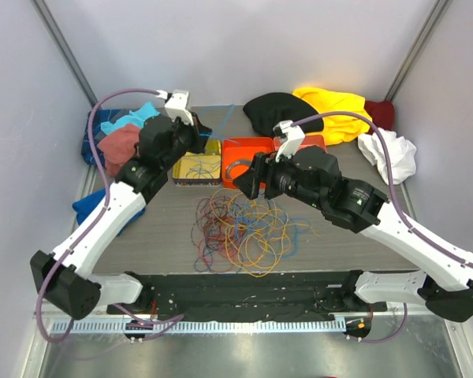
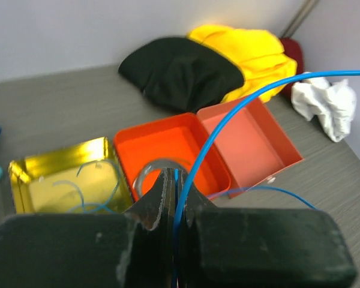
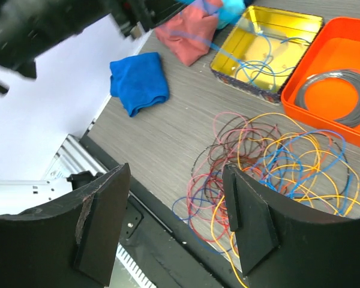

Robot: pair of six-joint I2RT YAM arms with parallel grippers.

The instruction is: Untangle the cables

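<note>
My left gripper holds the single blue cable, and the yellow tin (image 2: 75, 183) already has loose blue wire in it. Next, I will lower my left gripper over that tin (image 1: 198, 164), tilt its fingers down and release the cable.
The cables (image 1: 248, 228) lie in a loose tangle of yellow, orange, blue, red and dark wires on the grey table, near the front edge; the right wrist view shows this tangle (image 3: 276, 156) below the fingers. My left gripper (image 1: 199, 134) is raised over the yellow tin and shut on a single blue cable (image 2: 246, 99), which arcs up and right from the left gripper (image 2: 175, 175). My right gripper (image 1: 248, 183) hovers above the tangle's far side. Nothing is between the wide-open fingers of the right gripper (image 3: 175, 174).
A yellow tin (image 1: 197, 168) holds loose blue wire. Beside it an open orange tin (image 1: 248, 153) holds a grey coil (image 3: 339, 96). Black (image 1: 280, 110), yellow (image 1: 335, 110), white (image 1: 390, 153) and dark red cloths lie at the back right, blue and pink cloths (image 1: 120, 146) at the left.
</note>
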